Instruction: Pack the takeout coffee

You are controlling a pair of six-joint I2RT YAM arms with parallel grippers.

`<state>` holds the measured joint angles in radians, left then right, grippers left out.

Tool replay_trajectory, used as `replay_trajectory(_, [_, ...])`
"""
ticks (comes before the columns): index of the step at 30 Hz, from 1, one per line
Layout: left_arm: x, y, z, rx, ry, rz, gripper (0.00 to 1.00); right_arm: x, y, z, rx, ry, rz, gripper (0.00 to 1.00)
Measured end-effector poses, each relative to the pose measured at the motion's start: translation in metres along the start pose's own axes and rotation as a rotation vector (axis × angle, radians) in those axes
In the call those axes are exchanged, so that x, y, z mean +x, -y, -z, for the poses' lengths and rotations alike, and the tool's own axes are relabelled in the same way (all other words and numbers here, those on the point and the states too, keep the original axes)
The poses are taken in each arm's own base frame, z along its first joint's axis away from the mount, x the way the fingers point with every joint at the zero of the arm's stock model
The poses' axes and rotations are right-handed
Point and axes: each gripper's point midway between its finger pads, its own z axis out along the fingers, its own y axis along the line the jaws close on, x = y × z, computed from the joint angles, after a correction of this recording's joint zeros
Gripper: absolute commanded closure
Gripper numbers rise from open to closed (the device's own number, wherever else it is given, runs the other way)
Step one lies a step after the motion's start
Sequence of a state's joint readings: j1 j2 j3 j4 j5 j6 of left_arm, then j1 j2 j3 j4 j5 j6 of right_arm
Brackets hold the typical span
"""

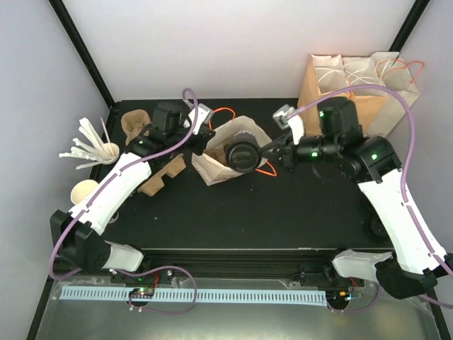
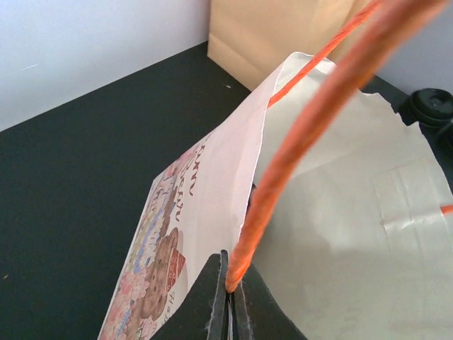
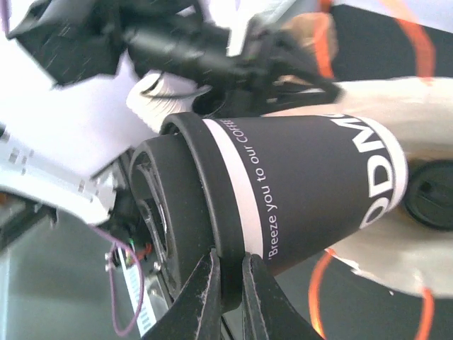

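Observation:
The lid's rim moves off the bag's opening and down next, and my right gripper releases it, since the bare tabletop (image 1: 269, 185) beside the bag lies below it.
The takeout coffee (image 1: 242, 154), a black paper cup with white lettering (image 3: 311, 191) and a black lid, hangs over the open mouth of a white paper bag (image 1: 219, 170). My right gripper (image 1: 260, 154) is shut on the lid's rim, its fingertips (image 3: 230, 273) pinching that rim from the side. My left gripper (image 1: 207, 142) holds the bag's left edge. In the left wrist view its jaws (image 2: 232, 297) are pinched on the orange handle cord (image 2: 297, 134) and the printed bag wall (image 2: 205, 205). The bag's inside is partly hidden by the cup.
Brown paper bags (image 1: 354, 81) stand at the back right. A cardboard cup carrier (image 1: 159, 177) lies under my left arm. A white cup of stirrers (image 1: 106, 150) and a white paper cup (image 1: 85, 191) sit at the left edge. A round black lid (image 3: 432, 195) shows beyond the cup's base.

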<state>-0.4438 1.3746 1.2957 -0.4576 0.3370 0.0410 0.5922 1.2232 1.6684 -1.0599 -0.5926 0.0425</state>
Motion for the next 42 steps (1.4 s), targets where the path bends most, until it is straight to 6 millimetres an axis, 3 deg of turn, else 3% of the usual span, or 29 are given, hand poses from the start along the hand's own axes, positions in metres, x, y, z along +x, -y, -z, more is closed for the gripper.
replay_trajectory(5, [0.0, -0.02, 0.004, -0.068, 0.005, 0.076, 0.98, -0.013, 0.055, 0.019, -0.002, 0.097, -0.336, 0.99])
replay_trajectory(12, [0.004, -0.059, 0.014, -0.175, 0.015, 0.227, 0.99, 0.001, 0.135, 0.039, 0.032, 0.307, -0.727, 0.99])
replay_trajectory(16, [0.01, -0.068, 0.017, -0.2, 0.018, 0.284, 0.98, 0.001, 0.157, 0.056, 0.051, 0.43, -0.812, 0.99])
replay_trajectory(21, [0.01, -0.073, 0.02, -0.211, 0.031, 0.353, 0.98, -0.005, 0.164, 0.071, 0.077, 0.523, -0.817, 0.99])
replay_trajectory(23, [0.011, -0.078, 0.022, -0.218, 0.036, 0.386, 0.98, 0.011, 0.168, 0.064, 0.079, 0.528, -0.844, 0.99])
replay_trajectory(29, [0.013, -0.085, 0.024, -0.227, 0.046, 0.425, 0.98, 0.115, 0.215, 0.0, 0.106, 0.38, -1.111, 0.99])
replay_trajectory(32, [0.013, -0.084, 0.023, -0.218, 0.05, 0.435, 0.98, 0.153, 0.224, -0.027, 0.103, 0.3, -1.201, 0.99])
replay_trajectory(35, [0.012, -0.081, 0.021, -0.195, 0.056, 0.449, 0.98, 0.17, 0.224, -0.045, 0.079, 0.251, -1.221, 0.99])
replay_trajectory(40, [0.019, -0.077, 0.017, -0.163, 0.072, 0.474, 0.98, 0.178, 0.228, -0.061, 0.033, 0.222, -1.171, 0.98])
replay_trajectory(42, [0.019, -0.076, 0.018, -0.161, 0.078, 0.475, 0.98, 0.183, 0.231, -0.065, 0.027, 0.216, -1.162, 0.92])
